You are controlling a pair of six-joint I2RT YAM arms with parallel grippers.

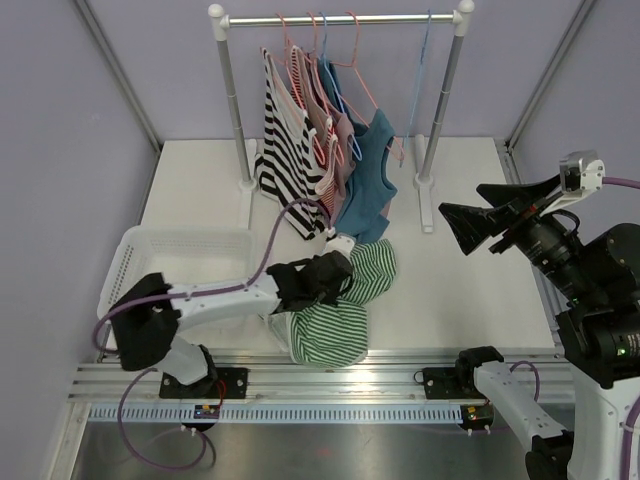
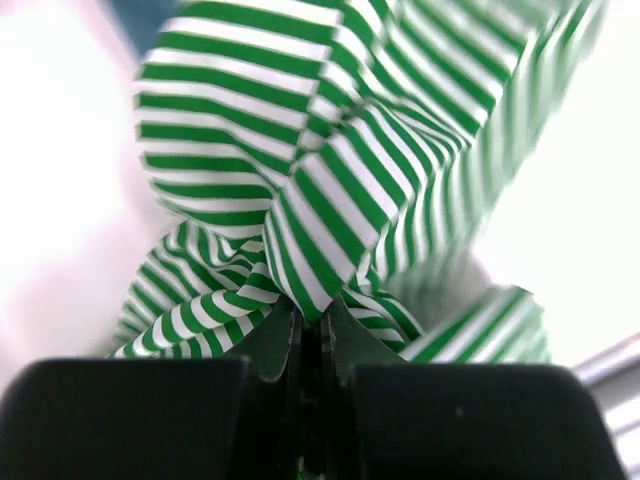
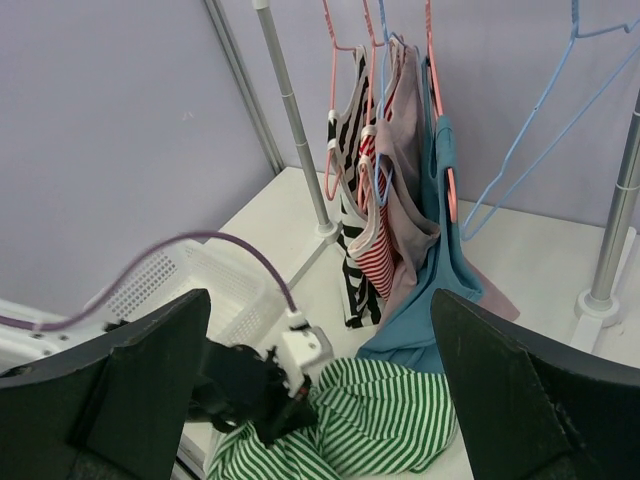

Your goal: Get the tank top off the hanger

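Observation:
My left gripper holds the tank top and next needs to rise, swing over the empty white basket and lower the tank top into it.
A green-and-white striped tank top lies crumpled on the table in front of the clothes rack, free of any hanger. My left gripper reaches over it from the left. In the left wrist view the left gripper is shut on a pinched fold of the striped tank top. The right wrist view shows the same tank top crumpled on the table below the hanging clothes. My right gripper hangs high at the right, open and empty, its wide black fingers framing that view.
The rack at the back holds several tops on hangers: black-and-white striped, red striped, mauve and blue. An empty light-blue hanger hangs at its right end. A white basket stands at the left.

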